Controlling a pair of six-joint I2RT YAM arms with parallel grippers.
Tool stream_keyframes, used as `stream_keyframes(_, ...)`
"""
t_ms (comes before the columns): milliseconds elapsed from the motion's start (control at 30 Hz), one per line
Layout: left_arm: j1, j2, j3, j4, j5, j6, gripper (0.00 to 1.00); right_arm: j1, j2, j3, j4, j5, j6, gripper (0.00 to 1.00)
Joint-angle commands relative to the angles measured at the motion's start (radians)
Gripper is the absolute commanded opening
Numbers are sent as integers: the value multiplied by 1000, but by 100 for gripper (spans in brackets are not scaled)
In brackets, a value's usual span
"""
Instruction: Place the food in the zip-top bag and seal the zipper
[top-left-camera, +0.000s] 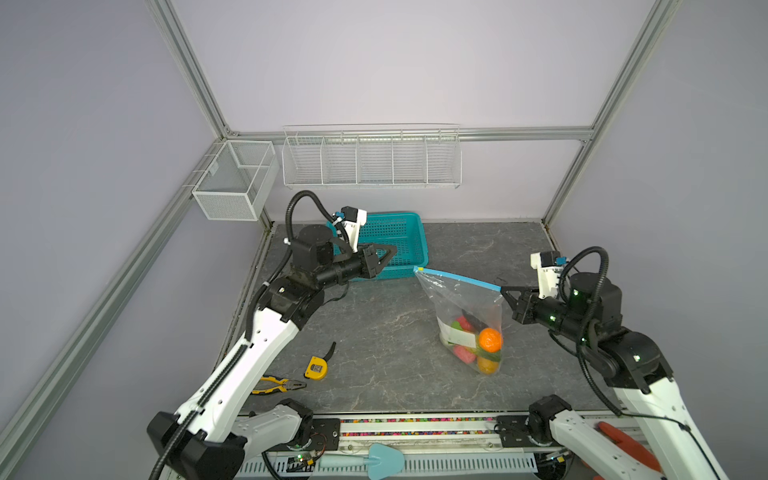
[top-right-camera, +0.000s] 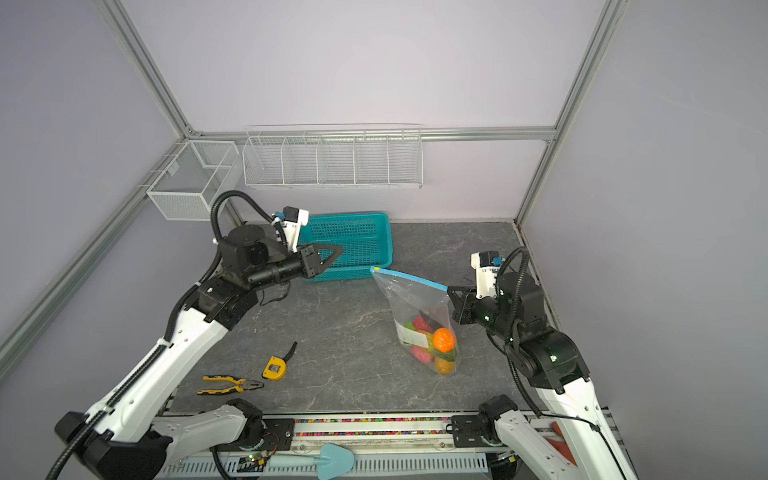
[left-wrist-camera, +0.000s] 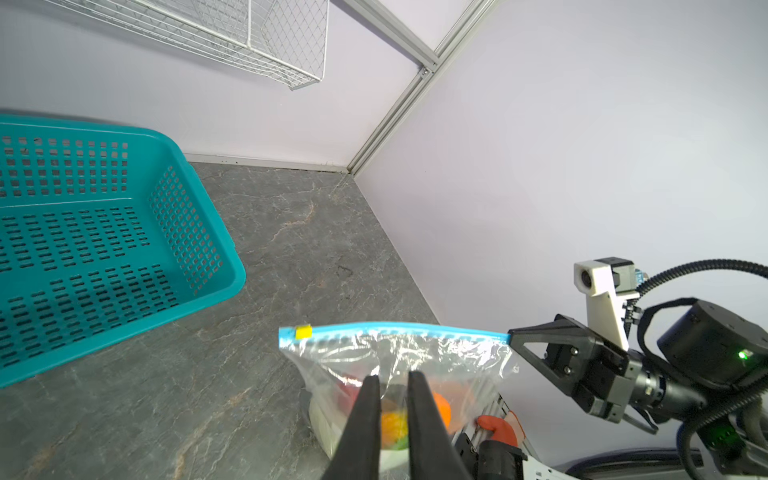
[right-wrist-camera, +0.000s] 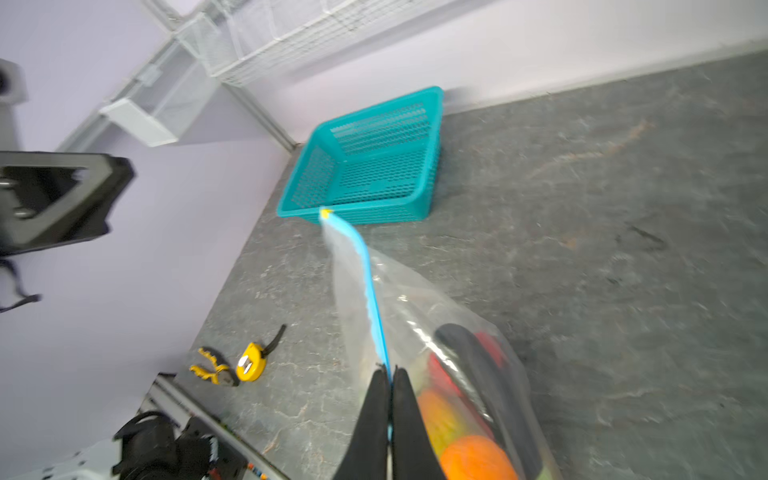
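The right gripper moves outward and down to the bare tabletop beyond the bag next and releases the zipper's near end, since the slider (top-left-camera: 420, 269) is at the zipper's far end.
The clear zip-top bag (top-left-camera: 461, 299) (top-right-camera: 415, 295) hangs upright, its bottom on the grey table. The food (top-left-camera: 489, 338) (top-right-camera: 444, 340) (right-wrist-camera: 473, 457) lies inside at the bottom: orange, red, pink, green, white and dark pieces. The light-blue zipper (top-left-camera: 457, 277) (left-wrist-camera: 395, 331) (right-wrist-camera: 368, 282) runs along the top, its yellow slider (top-left-camera: 420, 269) (left-wrist-camera: 303, 331) at the far end from my right gripper. My right gripper (top-left-camera: 502, 289) (top-right-camera: 449, 289) (right-wrist-camera: 388, 370) is shut on the zipper's near end. My left gripper (top-left-camera: 392, 249) (top-right-camera: 341, 249) (left-wrist-camera: 394, 376) hovers over the basket's front edge, apart from the bag, its jaws narrowly apart with nothing between.
A teal perforated basket (top-left-camera: 395, 241) (left-wrist-camera: 124, 249) stands at the back with nothing in it. A yellow tape measure (top-left-camera: 316, 368) and pliers (top-left-camera: 278, 384) lie front left. Wire racks (top-left-camera: 370, 162) and a mesh bin (top-left-camera: 235, 178) hang on the walls.
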Motion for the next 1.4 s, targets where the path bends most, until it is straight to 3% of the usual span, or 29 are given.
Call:
stream_keyframes(0,-1,156,47,-12,-53,-1,16,-120,81,-79,94,125,40,6)
stream_keyframes(133,-2,269,130,10,-30,0,27,-300,251,-106,260,111,45,6)
stream_keyframes(300,-1,301,127,40,-20,4,54,-431,479,-123,422,197,52,6)
stream_keyframes(367,-1,307,120,42,-12,13,60,-463,578,-119,477,259,35,6)
stream_keyframes(600,-1,297,67,54,3,25,66,-529,985,110,521,417,-83,6)
stream_keyframes(800,-1,300,42,69,-4,40,69,-539,1151,266,489,450,-144,7)
stream_keyframes(867,-2,306,48,55,-14,58,70,-539,1149,274,498,457,-155,13)
stream_keyframes(933,-1,305,52,34,-49,78,75,-539,1151,298,485,470,-177,26)
stream_keyframes(1067,0,292,62,-21,-139,132,100,-537,1138,357,453,496,-223,68)
stream_keyframes(1167,0,266,89,-109,-272,164,100,-536,1101,439,367,444,-246,92)
stream_keyframes(1267,0,183,46,-132,-396,189,100,-519,986,396,381,393,-240,100)
stream_keyframes(1367,7,42,-93,-43,-600,174,100,-492,843,236,481,350,-234,98)
